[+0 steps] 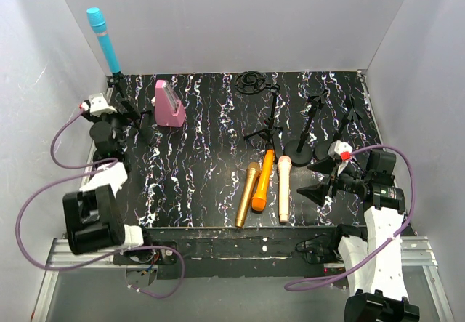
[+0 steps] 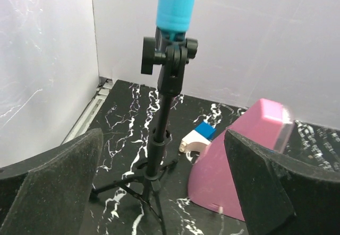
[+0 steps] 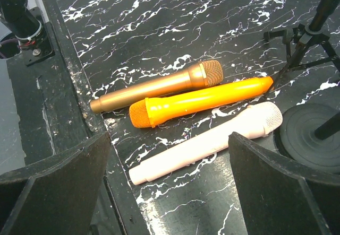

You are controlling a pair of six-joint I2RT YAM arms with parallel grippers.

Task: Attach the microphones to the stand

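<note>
My left gripper needs to swing to the right in the top view next and go down onto the gold microphone's body near its head [image 1: 250, 182], because the gold microphone lies unclipped and is the nearest.
The cyan-blue microphone [image 1: 103, 40] stands clipped in a black tripod stand [image 2: 159, 139] at the far left; its body shows at the top of the left wrist view [image 2: 177, 4]. My left gripper [image 1: 134, 118] is open and empty, its jaws apart on either side of that stand [image 2: 164, 192]. The gold [image 1: 247, 193], orange [image 1: 262, 180] and peach-pink [image 1: 283, 188] microphones lie side by side on the mat near the front. My right gripper [image 1: 320, 179] is open and empty, just right of them. In the right wrist view [image 3: 170, 187] it hovers over the peach-pink microphone [image 3: 207, 142], with orange [image 3: 202, 101] and gold [image 3: 159, 85] beyond.
A pink metronome [image 1: 168, 104] sits right of the cyan stand, close to my left gripper's right jaw [image 2: 244, 166]. A small white and blue piece [image 2: 197, 138] lies behind it. An empty tripod [image 1: 270, 122] and two round-base stands [image 1: 309, 129] stand behind the lying microphones. A black ring mount [image 1: 252, 82] lies at the back.
</note>
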